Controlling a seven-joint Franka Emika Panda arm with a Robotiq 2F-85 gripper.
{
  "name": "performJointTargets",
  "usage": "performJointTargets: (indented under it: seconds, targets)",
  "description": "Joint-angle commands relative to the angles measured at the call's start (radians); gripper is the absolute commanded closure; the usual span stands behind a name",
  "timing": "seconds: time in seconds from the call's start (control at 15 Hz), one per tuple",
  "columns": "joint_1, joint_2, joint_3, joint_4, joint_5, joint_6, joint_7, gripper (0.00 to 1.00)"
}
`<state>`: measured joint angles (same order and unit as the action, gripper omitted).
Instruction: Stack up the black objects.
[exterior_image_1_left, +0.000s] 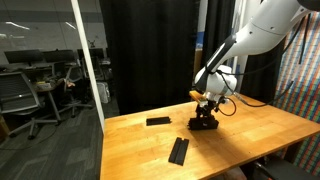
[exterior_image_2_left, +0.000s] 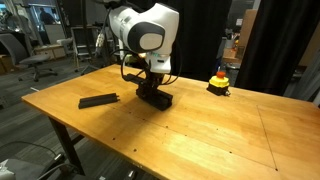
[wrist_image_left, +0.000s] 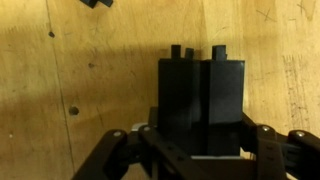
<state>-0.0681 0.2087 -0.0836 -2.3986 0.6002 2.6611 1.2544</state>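
Note:
I should next keep my gripper low and spread its fingers apart to let go of the small pile of black bars, which already rests on the tabletop right below it.
My gripper (wrist_image_left: 201, 140) is down on the table over a small pile of black bars (wrist_image_left: 200, 95). Its fingers press on both sides of the top black bars, so it is shut on them. The pile and gripper (exterior_image_1_left: 205, 110) show in both exterior views, with the pile (exterior_image_2_left: 156, 98) under the gripper (exterior_image_2_left: 150, 84). One loose black bar (exterior_image_1_left: 158, 121) lies flat further along the table and also shows in an exterior view (exterior_image_2_left: 98, 100). Another loose black bar (exterior_image_1_left: 179, 150) lies near the table's front edge. A black bar end (wrist_image_left: 97, 3) shows at the top of the wrist view.
A small yellow-and-red rounded object (exterior_image_2_left: 219, 82) stands on the wooden table (exterior_image_2_left: 200, 140) behind the pile and also shows in an exterior view (exterior_image_1_left: 195, 93). Black curtains hang behind the table. A white post (exterior_image_1_left: 90, 70) stands beside it.

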Motion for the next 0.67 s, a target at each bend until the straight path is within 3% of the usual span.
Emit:
performJointTargets:
  seconds: [0.0,0.6]
  targets:
    - [-0.004,-0.006,0.002,0.01,0.022,0.0,0.012,0.54]
    - [-0.016,0.036,0.002,0.066,0.051,-0.02,0.025,0.54]
